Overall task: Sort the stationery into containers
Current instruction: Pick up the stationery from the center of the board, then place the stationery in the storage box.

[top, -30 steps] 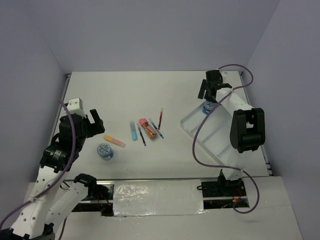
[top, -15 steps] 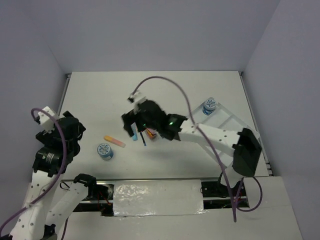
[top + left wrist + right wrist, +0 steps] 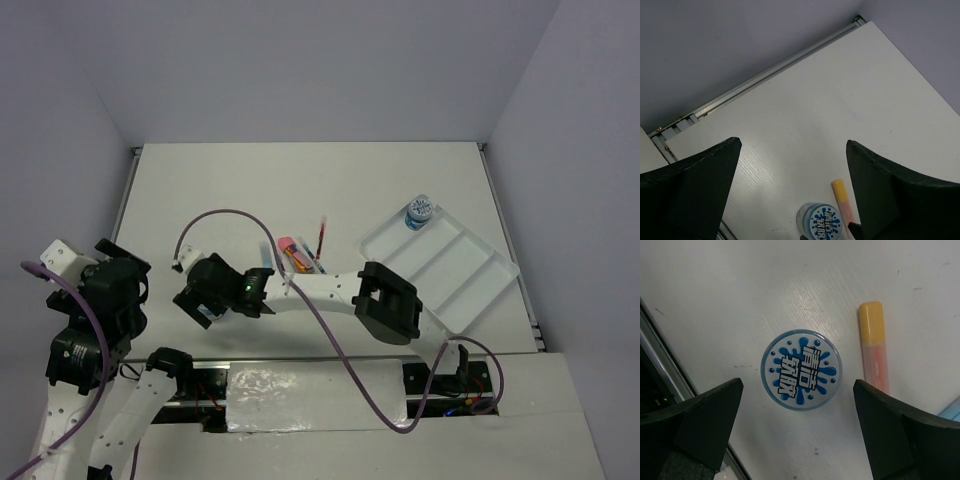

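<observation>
I need to lower my right gripper next until its open fingers are on either side of the round blue-white tub (image 3: 801, 369). Then I will close them.
My right gripper (image 3: 198, 300) reaches across to the table's left and hangs open above a round blue-white tub (image 3: 801, 369). In the right wrist view the tub sits between the open fingers (image 3: 700, 425), not touched. A yellow-orange stick (image 3: 874, 347) lies beside it. In the top view the arm hides both. The same tub (image 3: 824, 221) and stick (image 3: 844, 200) show low in the left wrist view. My left gripper (image 3: 125, 262) is open and empty at the far left. A second tub (image 3: 420, 212) stands at the far corner of the white tray (image 3: 470, 255).
A pink-orange marker (image 3: 288, 243), a red pen (image 3: 321, 235) and other pens lie in a cluster mid-table, just behind my right forearm. A light-blue stick's edge (image 3: 952, 410) shows at the right of the right wrist view. The table's metal edge rail (image 3: 770, 75) runs along the left.
My right arm has swung from the tray, past the pen cluster, over to the tub at the left. My left arm has pulled back toward the left edge.
</observation>
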Motion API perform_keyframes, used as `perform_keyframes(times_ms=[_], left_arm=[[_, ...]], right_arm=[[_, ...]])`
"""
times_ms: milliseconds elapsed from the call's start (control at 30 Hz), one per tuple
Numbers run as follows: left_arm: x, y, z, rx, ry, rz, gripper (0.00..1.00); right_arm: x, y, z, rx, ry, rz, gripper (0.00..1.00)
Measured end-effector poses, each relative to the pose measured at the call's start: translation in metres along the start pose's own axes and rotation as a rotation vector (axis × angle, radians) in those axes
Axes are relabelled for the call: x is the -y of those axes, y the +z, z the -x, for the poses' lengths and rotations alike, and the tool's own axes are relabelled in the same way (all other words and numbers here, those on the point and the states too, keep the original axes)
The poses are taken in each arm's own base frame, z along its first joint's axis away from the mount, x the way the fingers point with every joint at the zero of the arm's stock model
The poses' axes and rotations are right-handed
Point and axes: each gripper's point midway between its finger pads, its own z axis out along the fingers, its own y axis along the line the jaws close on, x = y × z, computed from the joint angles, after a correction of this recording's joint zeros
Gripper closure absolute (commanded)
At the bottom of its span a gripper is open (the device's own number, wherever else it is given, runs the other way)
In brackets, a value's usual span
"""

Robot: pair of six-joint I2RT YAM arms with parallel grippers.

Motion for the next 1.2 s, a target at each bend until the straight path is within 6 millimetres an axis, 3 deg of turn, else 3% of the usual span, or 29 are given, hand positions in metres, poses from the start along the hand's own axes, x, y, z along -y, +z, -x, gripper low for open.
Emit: perform_keyframes(times_ms=[167, 333, 367, 400, 500, 600, 667, 733, 800, 867, 933, 1000, 1033, 1100, 1167, 1200], left_arm=[[0.002, 0.000, 0.000, -0.001, 0.000, -0.007, 0.01], [0.002, 0.000, 0.000, -0.002, 0.016, -0.011, 0.01], [0.002, 0.000, 0.000, -0.002, 0.016, -0.012, 0.01], [0.003, 0.000, 0.000, -0.002, 0.016, -0.014, 0.01], [0.003, 0.000, 0.000, -0.003, 0.017, -0.017, 0.01], [0.003, 0.000, 0.000, -0.002, 0.016, -0.018, 0.01], [0.004, 0.000, 0.001, 0.000, 0.012, -0.022, 0.01], [0.004, -0.001, 0.001, 0.004, 0.008, -0.028, 0.01], [0.003, -0.001, 0.002, 0.008, 0.013, -0.033, 0.01], [0.004, -0.002, 0.002, 0.010, 0.011, -0.040, 0.01], [0.006, -0.002, 0.004, 0.012, 0.016, -0.052, 0.01], [0.011, -0.001, 0.002, 0.007, 0.024, -0.072, 0.01], [0.013, -0.001, 0.000, 0.002, 0.034, -0.082, 0.01], [0.018, 0.001, -0.004, -0.014, 0.060, -0.101, 0.01], [0.025, 0.003, -0.009, -0.033, 0.084, -0.117, 0.01], [0.029, 0.005, -0.012, -0.045, 0.103, -0.126, 0.01]], right_arm=[[-0.002, 0.015, 0.005, 0.003, -0.007, -0.006, 0.01], [0.000, 0.031, -0.012, -0.039, -0.025, -0.021, 0.09], [0.001, 0.034, -0.018, -0.056, -0.029, -0.024, 0.15], [0.002, 0.035, -0.024, -0.072, -0.033, -0.026, 0.32], [0.000, 0.037, -0.028, -0.083, -0.028, -0.019, 0.59], [-0.003, 0.034, -0.028, -0.054, -0.020, 0.012, 0.65], [-0.006, 0.014, -0.035, -0.047, -0.005, 0.058, 0.65], [-0.005, -0.017, -0.039, -0.035, 0.016, 0.116, 0.65], [-0.005, -0.060, -0.025, 0.024, 0.043, 0.179, 0.64], [0.008, -0.105, 0.008, 0.132, 0.082, 0.205, 0.64], [0.049, -0.149, 0.046, 0.265, 0.155, 0.146, 0.64], [0.130, -0.192, 0.079, 0.394, 0.285, -0.022, 0.64], [0.183, -0.210, 0.087, 0.448, 0.364, -0.156, 0.64], [0.283, -0.242, 0.076, 0.504, 0.505, -0.423, 0.64], [0.372, -0.266, 0.029, 0.472, 0.620, -0.696, 0.63], [0.395, -0.270, 0.003, 0.425, 0.653, -0.777, 0.63]])
